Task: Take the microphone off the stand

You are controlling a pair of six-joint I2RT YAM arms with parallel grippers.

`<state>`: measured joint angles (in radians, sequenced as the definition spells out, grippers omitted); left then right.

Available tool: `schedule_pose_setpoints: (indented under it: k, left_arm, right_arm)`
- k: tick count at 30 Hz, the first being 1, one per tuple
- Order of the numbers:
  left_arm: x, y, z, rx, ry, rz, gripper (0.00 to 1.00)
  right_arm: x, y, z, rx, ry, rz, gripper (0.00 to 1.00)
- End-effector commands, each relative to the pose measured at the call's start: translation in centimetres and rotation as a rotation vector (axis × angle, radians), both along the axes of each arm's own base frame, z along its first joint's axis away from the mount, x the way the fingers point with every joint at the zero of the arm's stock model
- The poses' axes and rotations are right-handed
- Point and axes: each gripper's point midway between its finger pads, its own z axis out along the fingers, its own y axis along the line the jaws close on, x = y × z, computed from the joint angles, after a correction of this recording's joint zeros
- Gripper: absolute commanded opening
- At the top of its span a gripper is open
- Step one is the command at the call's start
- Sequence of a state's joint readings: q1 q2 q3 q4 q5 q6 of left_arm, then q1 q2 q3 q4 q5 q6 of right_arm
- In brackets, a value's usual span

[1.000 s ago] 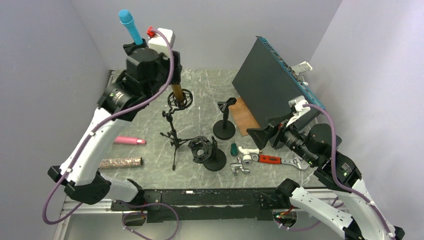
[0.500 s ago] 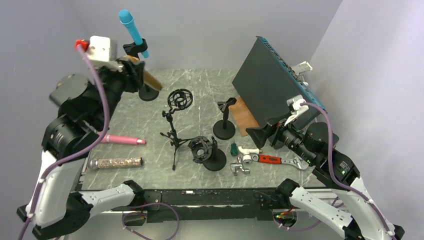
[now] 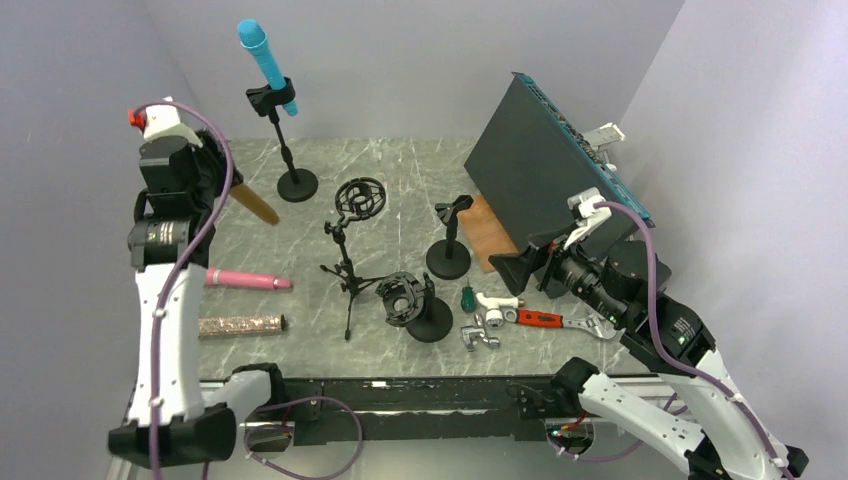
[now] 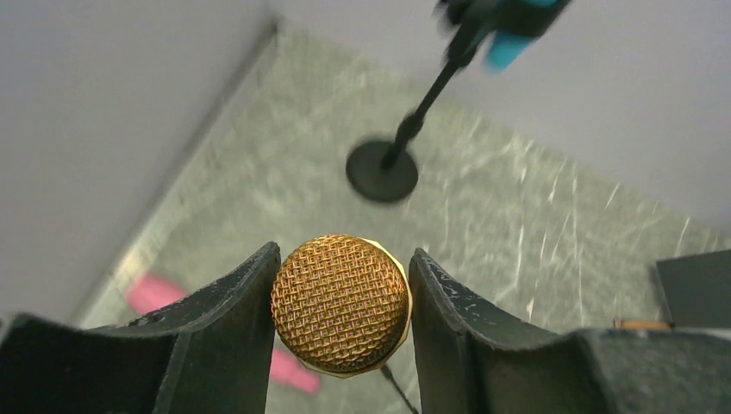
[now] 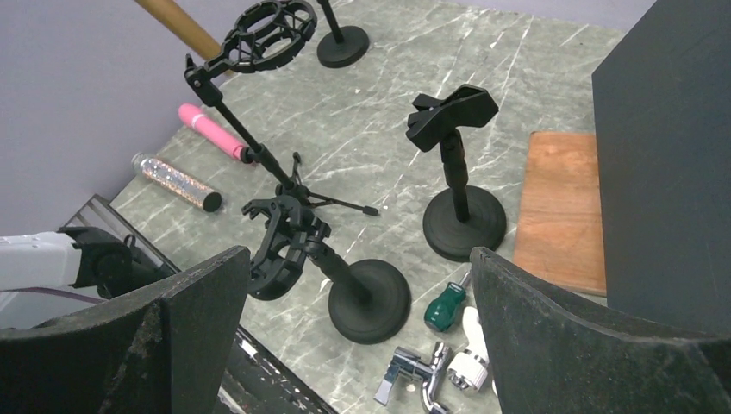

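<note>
I will next set my left gripper's gold microphone down on the bare tabletop below, along the pink microphone's far side [image 3: 258, 260], clear of the stands, and let go.
My left gripper [image 3: 215, 190] is shut on a gold microphone [image 3: 255, 206], held in the air over the table's left side, handle pointing down and right. In the left wrist view its mesh head [image 4: 340, 304] sits between my fingers. The tripod stand with the ring shock mount [image 3: 359, 198] stands mid-table with no microphone in it; it shows in the right wrist view [image 5: 263, 26] too. A blue microphone [image 3: 262, 52] sits clipped in a tall stand [image 3: 297, 184] at the back left. My right gripper [image 3: 525, 268] is open and empty above the right side.
A pink microphone [image 3: 247, 281] and a glitter one [image 3: 240, 324] lie at the left. Two more black stands [image 3: 449, 259] [image 3: 428, 318] stand mid-table. A green screwdriver [image 3: 467, 297], chrome fittings [image 3: 480, 331] and a red-handled tool [image 3: 540, 319] lie front right. A dark panel [image 3: 540, 170] leans back right.
My left arm has swung from above the ring mount out to the left, carrying the gold microphone away from the stand. The right arm has barely moved.
</note>
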<state>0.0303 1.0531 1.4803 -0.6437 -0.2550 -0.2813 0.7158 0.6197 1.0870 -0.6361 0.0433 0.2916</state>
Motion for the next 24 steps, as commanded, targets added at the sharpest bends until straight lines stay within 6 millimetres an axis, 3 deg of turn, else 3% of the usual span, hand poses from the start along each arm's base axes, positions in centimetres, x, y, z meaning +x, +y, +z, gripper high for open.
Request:
schedule_pose_setpoints:
  k: [1, 5, 11, 15, 18, 20, 24]
  left_arm:
    - [2.6, -0.5, -8.3, -0.403, 0.082, -0.099, 0.00]
    - [4.1, 1.3, -15.1, -0.596, 0.168, -0.073, 0.00]
    - [5.4, 4.4, -21.2, -0.672, 0.259, -0.007, 0.00]
    - [4.9, 7.0, -25.5, -0.667, 0.383, 0.105, 0.00]
    - [4.4, 9.0, -27.1, -0.615, 0.436, 0.190, 0.00]
    - [4.8, 9.8, -27.2, -0.579, 0.451, 0.187, 0.00]
    - [4.1, 11.4, -29.6, -0.582, 0.539, 0.251, 0.00]
  right_arm:
    - [0.4, 0.3, 0.3, -0.003, -0.002, 0.001, 1.00]
    - [0.9, 0.4, 0.1, -0.026, 0.008, -0.012, 1.00]
    - [2.2, 1.8, -1.1, -0.049, 0.057, -0.004, 1.00]
    - [3.1, 3.0, -1.6, -0.052, 0.086, 0.007, 1.00]
    - [3.7, 4.0, -2.0, -0.043, 0.105, 0.018, 1.00]
    - [4.2, 4.9, -2.2, -0.035, 0.123, 0.028, 1.00]
    - [5.0, 6.3, -2.0, -0.013, 0.160, 0.045, 1.00]
